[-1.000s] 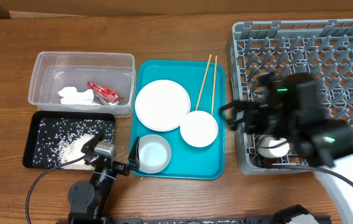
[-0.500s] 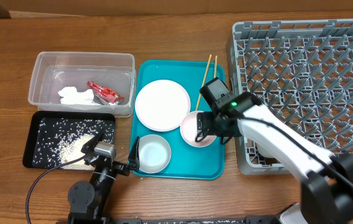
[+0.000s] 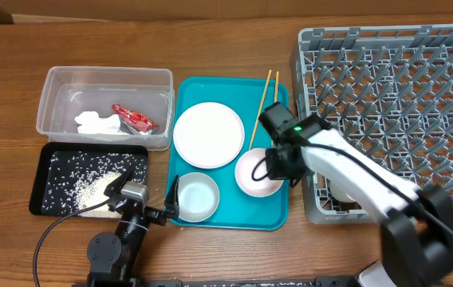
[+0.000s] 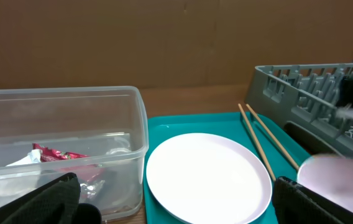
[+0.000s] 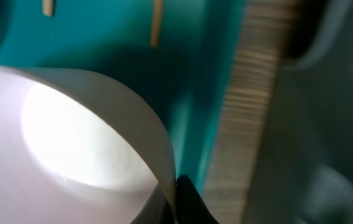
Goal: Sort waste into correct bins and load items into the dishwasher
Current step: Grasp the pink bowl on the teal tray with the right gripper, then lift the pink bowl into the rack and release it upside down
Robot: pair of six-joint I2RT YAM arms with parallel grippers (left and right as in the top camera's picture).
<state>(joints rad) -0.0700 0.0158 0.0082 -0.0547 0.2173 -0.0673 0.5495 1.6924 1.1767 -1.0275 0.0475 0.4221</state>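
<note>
My right gripper should lift the pink bowl across, tilt it and release it, because the dish rack's empty wires are outward of my right gripper, to its right in the overhead view.
My right gripper (image 3: 277, 165) is shut on the right rim of a pink bowl (image 3: 257, 173) that sits on the teal tray (image 3: 230, 217). In the right wrist view the bowl's (image 5: 71, 137) thin wall is pinched between the dark fingertips (image 5: 186, 199). Also on the tray are a white plate (image 3: 208, 134), a greyish bowl (image 3: 196, 196) and chopsticks (image 3: 265, 104). The grey dish rack (image 3: 394, 96) stands to the right. My left gripper (image 3: 145, 191) rests open at the front, facing the plate (image 4: 207, 177), its jaws wide apart with nothing between them.
The clear tub (image 3: 59, 84) holds a red wrapper (image 3: 133, 118) and white paper (image 3: 97, 123). Rice lies in the black tray (image 3: 51, 159). A white cup (image 3: 340, 191) shows in the rack's near corner, under my right arm.
My right arm swung left from the rack to the pink bowl and shut on its rim. The bowl shifted slightly toward the front. The left arm stayed still.
</note>
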